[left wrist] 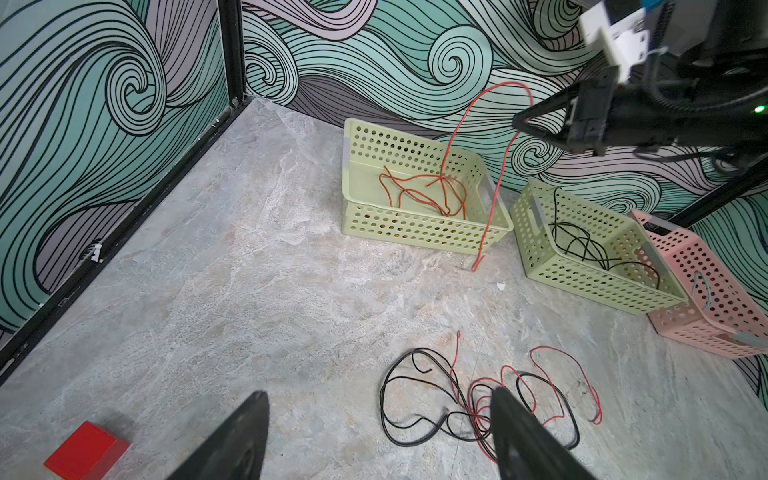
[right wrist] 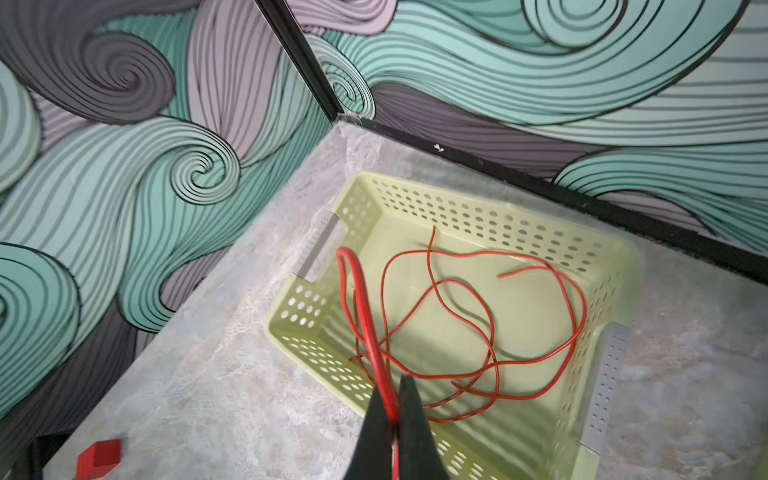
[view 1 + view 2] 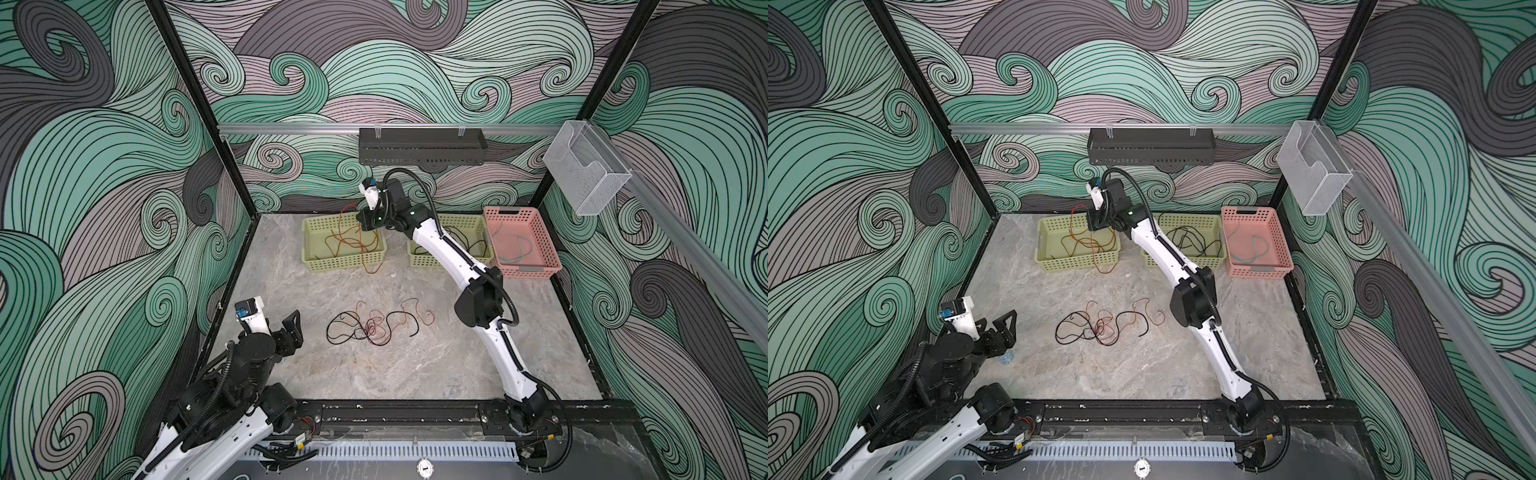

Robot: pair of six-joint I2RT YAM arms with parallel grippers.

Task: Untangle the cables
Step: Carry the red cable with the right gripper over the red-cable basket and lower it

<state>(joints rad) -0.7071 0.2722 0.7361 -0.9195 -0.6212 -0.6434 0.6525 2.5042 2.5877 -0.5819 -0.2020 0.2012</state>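
Observation:
I will raise my right gripper because the red cable hangs over the front side of the basket. Then I will lower my gripper toward the basket's red-orange cables, which are below it, and let go.
A tangle of black and red cables (image 3: 378,326) (image 1: 486,403) lies loose on the floor mid-table. My right gripper (image 2: 392,399) (image 3: 365,224) hovers over the left green basket (image 3: 316,257) and is shut on a red cable (image 2: 361,299). That red cable (image 1: 478,108) arcs up from the jaws. One part drops into the basket onto other red-orange cables (image 2: 478,332), and the other hangs over the front wall to the floor. My left gripper (image 1: 378,399) (image 3: 291,332) stands open and empty at the front left, short of the tangle.
A second green basket (image 3: 419,259) holds black cables and a pink basket (image 3: 540,270) holds teal ones, both along the back wall. A red block (image 1: 83,451) lies on the floor at the left. A black shelf (image 3: 422,151) and a clear bin (image 3: 582,174) hang on the rails.

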